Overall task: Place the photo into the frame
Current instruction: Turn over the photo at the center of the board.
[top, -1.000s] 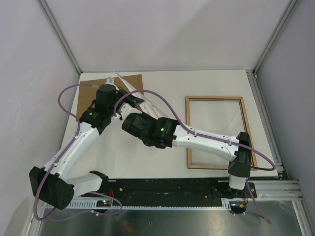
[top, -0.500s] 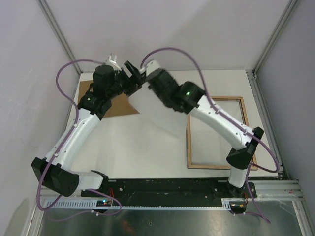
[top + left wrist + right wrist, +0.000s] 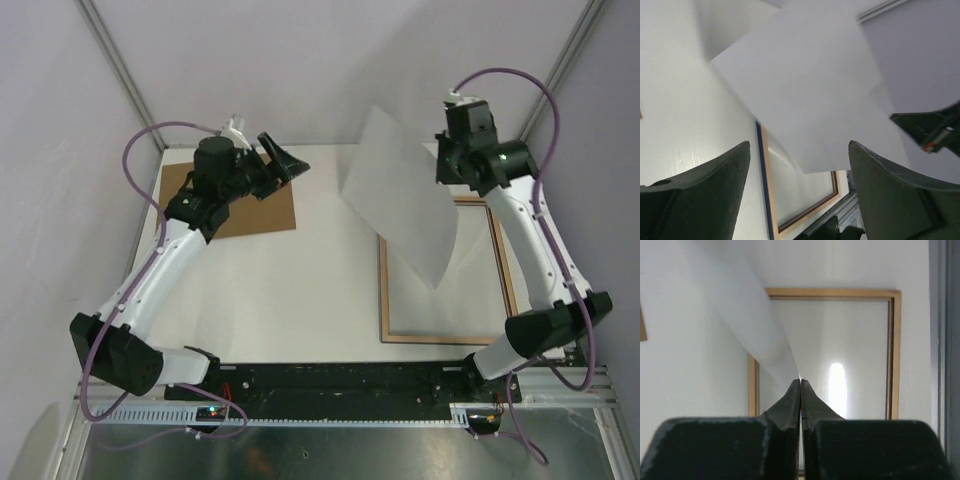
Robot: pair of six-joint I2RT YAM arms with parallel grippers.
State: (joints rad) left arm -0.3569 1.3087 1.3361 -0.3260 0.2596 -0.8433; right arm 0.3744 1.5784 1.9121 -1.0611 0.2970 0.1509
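The nearer part of the frame's board-side bar is clear of the photo and lies below my left gripper, to its right in the top view, so I will lower my left gripper across onto it.
The photo hangs in the air with its plain white back showing, tilted over the upper left part of the frame. My right gripper is shut on the sheet's upper right edge; in the right wrist view the fingertips pinch the photo above the frame. The frame lies flat at the right of the table, its wood side up. My left gripper is open and empty above the brown board, well left of the photo. From the left wrist, the photo floats beyond the open gripper, over the frame.
A flat brown backing board lies at the back left of the table under the left arm. Grey walls and metal posts close in the back and sides. A black rail runs along the near edge.
The left gripper opened and let go of the photo. The right arm swung from above the brown board up and to the right, carrying the photo over the frame.
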